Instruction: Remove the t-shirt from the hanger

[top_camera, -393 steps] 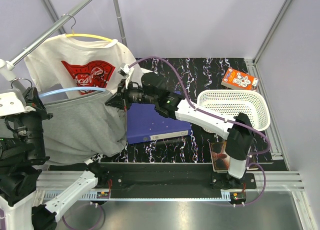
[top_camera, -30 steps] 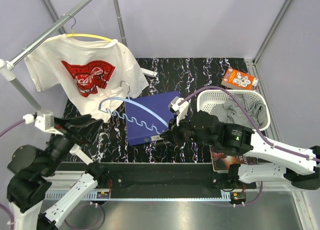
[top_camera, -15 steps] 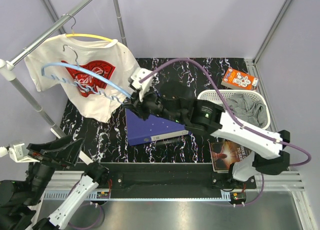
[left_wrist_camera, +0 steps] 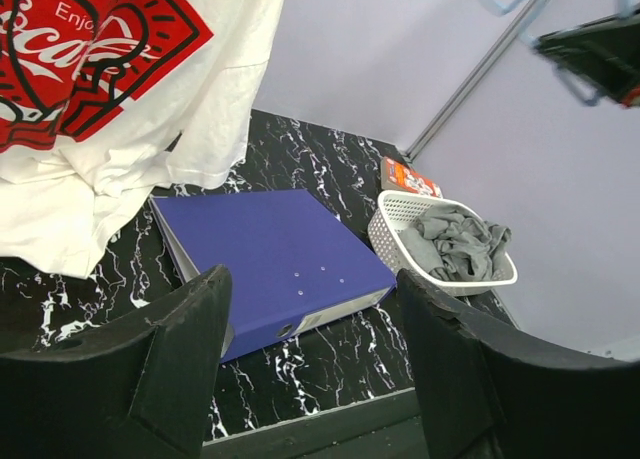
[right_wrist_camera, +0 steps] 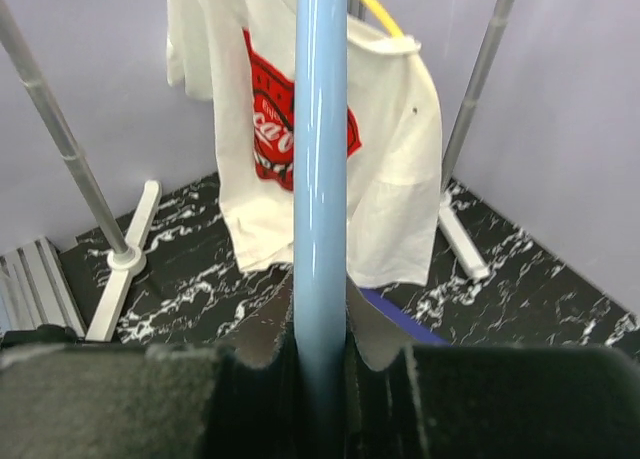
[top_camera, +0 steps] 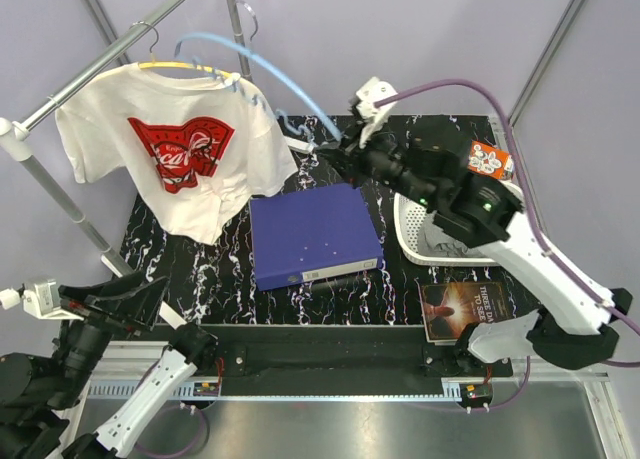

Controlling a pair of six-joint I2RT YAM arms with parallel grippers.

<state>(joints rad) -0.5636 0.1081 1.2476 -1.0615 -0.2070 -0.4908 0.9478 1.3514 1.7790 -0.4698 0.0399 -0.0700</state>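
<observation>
My right gripper carries the bare hanger's hook over the rail's far part, outward of the gripper and to its left in the top view, and releases next.
My right gripper is shut on one end of the bare light-blue hanger, holding it high at the back beside the rail. In the right wrist view the hanger's bar runs straight up from between my right gripper's pads. The grey t-shirt lies crumpled in the white basket, partly hidden by my right arm; the left wrist view shows it too. My left gripper is open and holds nothing, low at the front left, and looks out over the table.
A white t-shirt with red print hangs on a yellow hanger on the rail. A blue binder lies mid-table. An orange box sits at the back right and a dark book at the front right.
My right arm has swung the blue hanger from low over the binder up and back toward the rail. My left arm pulled back to the front left.
</observation>
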